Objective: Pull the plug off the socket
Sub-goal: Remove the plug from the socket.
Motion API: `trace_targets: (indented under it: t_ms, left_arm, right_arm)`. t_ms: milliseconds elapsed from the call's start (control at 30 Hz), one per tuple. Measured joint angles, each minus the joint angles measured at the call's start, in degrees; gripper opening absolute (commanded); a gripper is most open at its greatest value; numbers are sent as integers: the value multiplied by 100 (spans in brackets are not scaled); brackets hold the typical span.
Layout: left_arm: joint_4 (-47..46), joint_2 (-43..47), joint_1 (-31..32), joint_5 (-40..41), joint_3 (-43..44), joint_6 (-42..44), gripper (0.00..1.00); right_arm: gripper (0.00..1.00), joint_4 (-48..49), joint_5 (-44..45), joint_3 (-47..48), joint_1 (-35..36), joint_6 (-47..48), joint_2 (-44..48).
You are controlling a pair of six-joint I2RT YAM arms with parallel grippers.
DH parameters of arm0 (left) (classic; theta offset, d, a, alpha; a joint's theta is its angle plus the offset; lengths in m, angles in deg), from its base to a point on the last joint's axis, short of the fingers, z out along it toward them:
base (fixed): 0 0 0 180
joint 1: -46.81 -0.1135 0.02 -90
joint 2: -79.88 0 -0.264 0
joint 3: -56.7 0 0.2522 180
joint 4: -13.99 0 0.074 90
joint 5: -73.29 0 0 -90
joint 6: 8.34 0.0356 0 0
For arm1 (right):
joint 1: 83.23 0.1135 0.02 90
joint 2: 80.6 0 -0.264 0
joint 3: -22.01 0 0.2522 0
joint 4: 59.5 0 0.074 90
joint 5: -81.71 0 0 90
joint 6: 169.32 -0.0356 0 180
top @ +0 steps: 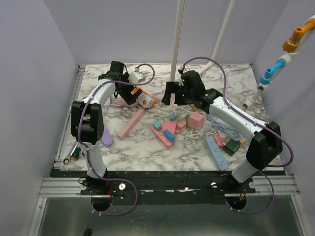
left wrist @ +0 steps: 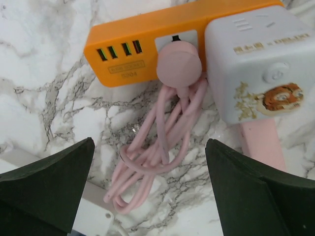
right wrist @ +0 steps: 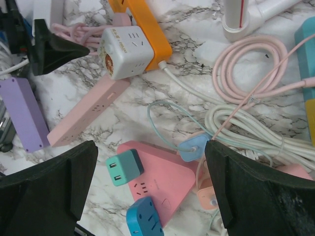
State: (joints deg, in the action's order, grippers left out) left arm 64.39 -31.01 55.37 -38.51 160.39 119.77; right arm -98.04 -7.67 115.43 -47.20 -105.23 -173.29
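My right gripper is to go left in the top view next and down onto the white adapter, because the block of the white cube adapter sticks out from the orange socket strip.
A round pink plug sits in the white outlet of an orange socket strip, beside its USB ports. Its pink cable lies bundled on the marble below it. A white cube adapter with a tiger sticker is on the same strip. My left gripper hovers open over the cable bundle, short of the plug and holding nothing. It is at the back left of the table. My right gripper stands open above a pink triangular socket that carries teal and blue plugs.
A long pink strip, a purple strip, a blue strip and coiled white and pink cords crowd the table. White poles rise at the back. Walls close in on both sides.
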Motion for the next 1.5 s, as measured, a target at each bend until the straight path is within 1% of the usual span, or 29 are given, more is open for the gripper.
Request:
trace_targets:
  t_ms: [133,300,467,500,633,800,900,1033,1167,1267,1500]
  left_arm:
    - [52,-398,15,-28,426,39,87]
    - [442,-509,15,-197,741,122,79]
    - [903,-662,22,-372,1071,212,77]
    - [957,-680,26,-380,1084,219,77]
    - [1331,-765,35,-407,1185,164,83]
    - [1770,-750,-105,-699,1333,-175,85]
    - [2197,-750,-297,-824,1735,-356,85]
    - [2741,-750,-719,-1010,2531,-568,85]
    - [3080,-750,-1117,-1049,3158,-728,85]
    - [3185,-750,-1220,-1038,3180,-782,85]
    - [3327,-750,-1154,-1036,2994,-815,85]
  right_arm:
    - [100,142,-118,31,2,4,-70]
    - [100,262,-184,247,2,59,-533]
    - [100,262,-179,254,2,175,-647]
    - [100,273,-177,258,4,205,-643]
    - [100,302,-11,328,111,514,-688]
    - [100,330,382,1145,472,1106,-1412]
    - [100,385,599,1519,680,1458,-1919]
    - [100,413,883,2002,898,1945,-2564]
    - [100,426,1182,2371,1071,2317,-3045]
    - [100,435,1405,2564,1196,2564,-3289]
    - [100,433,2057,3008,1423,3008,-3764]
